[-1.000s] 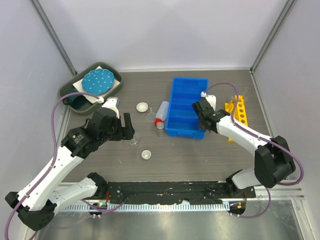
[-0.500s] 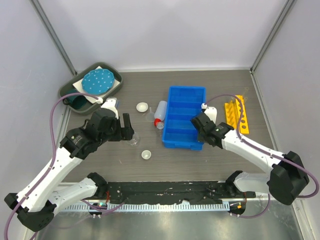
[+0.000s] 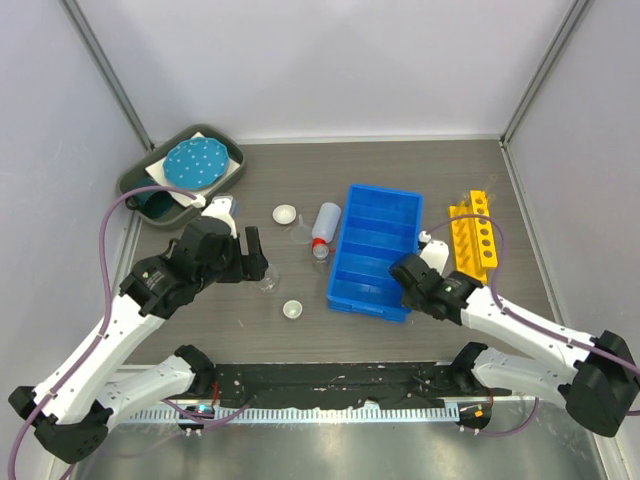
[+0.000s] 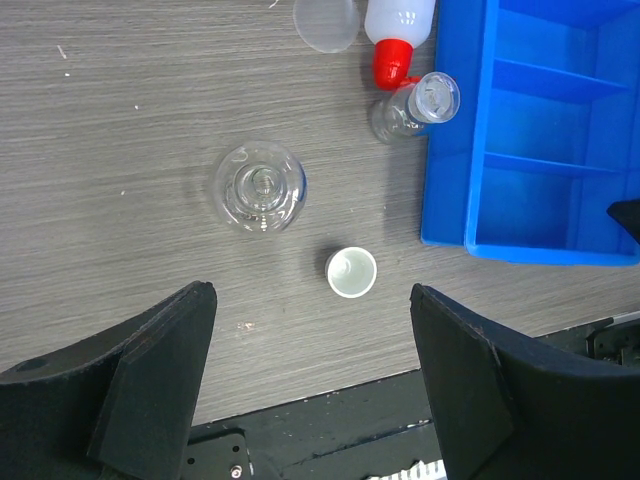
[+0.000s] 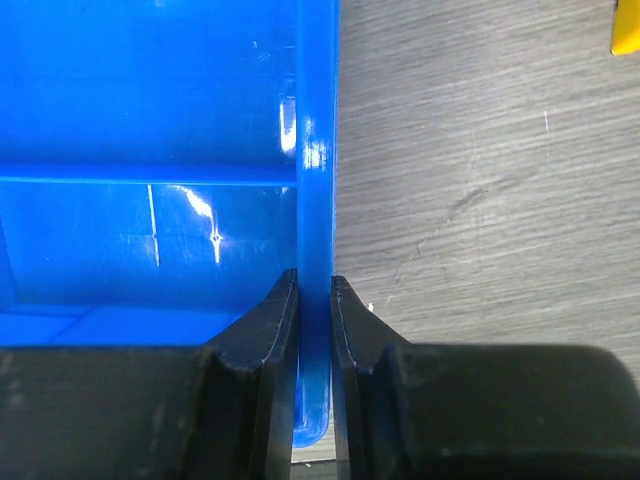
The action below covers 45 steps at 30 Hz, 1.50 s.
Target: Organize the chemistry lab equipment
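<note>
The right gripper moves slightly back and toward the bare part of the table beside the yellow rack next and releases the blue bin [image 3: 375,250], since the bin crowds the red-capped bottle.
The blue divided bin [image 3: 375,250] lies slightly askew at mid table. My right gripper [image 3: 410,278] is shut on its near right wall; in the right wrist view the jaws [image 5: 314,285] pinch the blue wall [image 5: 316,150]. The yellow holed rack [image 3: 474,238] lies right of the bin. The red-capped bottle [image 3: 322,228] lies on its side left of the bin, with a small glass flask [image 4: 415,105] by its cap. My left gripper [image 4: 310,300] is open and empty above a clear round flask [image 4: 259,186] and a small white dish [image 4: 351,272]. Another white dish [image 3: 285,214] sits farther back.
A dark green tray [image 3: 150,190] with a teal dotted disc stands at the back left corner. Enclosure walls close in the left, right and back sides. A black rail [image 3: 330,385] runs along the near table edge.
My right gripper has pulled the blue bin toward the near edge and turned it slightly, its back end toward the yellow rack. The left arm has not moved.
</note>
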Available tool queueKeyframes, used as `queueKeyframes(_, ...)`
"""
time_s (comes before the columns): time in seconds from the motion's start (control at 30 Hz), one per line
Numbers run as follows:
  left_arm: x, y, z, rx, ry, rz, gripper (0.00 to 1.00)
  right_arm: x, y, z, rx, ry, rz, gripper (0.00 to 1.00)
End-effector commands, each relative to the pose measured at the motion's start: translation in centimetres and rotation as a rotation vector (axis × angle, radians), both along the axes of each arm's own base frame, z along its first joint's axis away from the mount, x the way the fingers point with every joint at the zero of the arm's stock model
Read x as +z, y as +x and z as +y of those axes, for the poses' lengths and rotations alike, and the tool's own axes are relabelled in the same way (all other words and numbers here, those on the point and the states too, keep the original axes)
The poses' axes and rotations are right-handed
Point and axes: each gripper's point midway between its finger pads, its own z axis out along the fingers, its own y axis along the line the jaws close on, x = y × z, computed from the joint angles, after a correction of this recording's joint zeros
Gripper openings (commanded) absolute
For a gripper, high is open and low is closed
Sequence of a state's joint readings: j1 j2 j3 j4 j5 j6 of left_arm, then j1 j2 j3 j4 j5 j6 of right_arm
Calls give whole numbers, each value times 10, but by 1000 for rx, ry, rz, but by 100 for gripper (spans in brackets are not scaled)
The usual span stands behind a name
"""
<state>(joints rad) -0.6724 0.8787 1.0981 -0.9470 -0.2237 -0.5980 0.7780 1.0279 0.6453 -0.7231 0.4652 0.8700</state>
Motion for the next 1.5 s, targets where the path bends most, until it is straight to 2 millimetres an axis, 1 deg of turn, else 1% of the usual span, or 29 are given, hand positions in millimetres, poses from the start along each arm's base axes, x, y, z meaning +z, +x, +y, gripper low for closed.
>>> queueKeyframes(0.0, 11, 5, -7, -2, -39, -29, 83, -2, -15, -13, -72, 15, 12, 1)
queueKeyframes(0.2, 2, 5, -6, 6, -31, -16, 83, -7, -32, -10, -45, 44, 32, 1)
queueKeyframes(0.4, -3, 4, -6, 11, -32, -8, 82, 7, -32, 3, -12, 79, 17, 1)
queueKeyframes(0.43, -2, 4, -5, 12, -32, -10, 82, 9, -31, 4, -10, 83, 10, 9)
queueKeyframes(0.47, -4, 4, -5, 14, -28, -7, 82, 11, -31, 5, -8, 81, 11, 28)
queueKeyframes(0.5, -4, 4, -4, 14, -27, -8, 82, 15, -29, 6, -7, 79, 4, 41)
queueKeyframes(0.57, -5, 4, -4, 15, -25, -5, 82, 21, -27, 3, -12, 66, -16, 55)
queueKeyframes(0.67, -6, 3, -5, 8, -24, -3, 82, 34, -21, -2, -17, 38, -48, 65)
queueKeyframes(0.73, -6, 2, -5, 7, -25, -2, 82, 51, -14, -5, -23, 18, -88, 68)
queueKeyframes(0.77, -7, 3, -5, 7, -23, -1, 83, 58, -11, -4, -20, 12, -101, 69)
queueKeyframes(0.8, -6, 3, -5, 4, -25, -2, 83, 71, -5, 1, -15, 16, -119, 70)
queueKeyframes(0.83, -7, 3, -6, 4, -26, -3, 83, 78, 0, 5, -8, 18, -134, 71)
queueKeyframes(0.87, -9, 4, -6, 5, -23, -1, 83, 85, 6, 6, 7, -5, -152, 74)
queueKeyframes(0.9, -10, 4, -6, 3, -21, 2, 83, 102, 15, 15, 14, 17, -188, 77)
queueKeyframes(0.97, -13, 4, -6, 4, -14, 9, 83, 109, 29, 26, 65, -34, -203, 85)
queueKeyframes(1.0, -15, 4, -6, 4, -12, 15, 84, 126, 40, 41, 88, 0, -248, 87)
queueKeyframes(1.03, -16, 4, -6, 4, -13, 14, 85, 123, 49, 52, 127, -21, -240, 90)
queueKeyframes(1.07, -19, 3, -6, 6, -11, 20, 86, 132, 60, 66, 165, -6, -281, 94)
queueKeyframes(1.1, -18, 3, -5, 8, -13, 14, 94, 142, 68, 79, 186, 13, -304, 94)
queueKeyframes(1.13, -18, 2, -4, 13, -15, 12, 100, 138, 77, 91, 208, 3, -299, 94)
queueKeyframes(1.17, -19, 1, -3, 16, -12, 13, 100, 138, 83, 103, 234, 7, -304, 94)
queueKeyframes(1.2, -19, 1, -1, 18, -10, 10, 100, 154, 93, 122, 279, 46, -337, 94)
queueKeyframes(1.23, -18, -1, 1, 18, -10, 6, 100, 155, 98, 133, 306, 55, -333, 94)
queueKeyframes(1.27, -18, -3, 3, 20, -5, 7, 100, 138, 106, 152, 342, 39, -293, 94)
queueKeyframes(1.3, -16, -4, 4, 20, -6, 2, 100, 149, 112, 169, 382, 71, -299, 94)
queueKeyframes(1.33, -14, -5, 6, 23, -7, -7, 100, 144, 117, 181, 404, 74, -283, 93)
queueKeyframes(1.37, -14, -7, 9, 27, -3, -6, 100, 125, 123, 193, 427, 54, -240, 92)
queueKeyframes(1.4, -13, -8, 12, 30, 1, -10, 100, 132, 129, 206, 443, 73, -246, 91)
queueKeyframes(1.47, -10, -12, 19, 43, 5, -26, 100, 124, 133, 221, 479, 79, -218, 90)
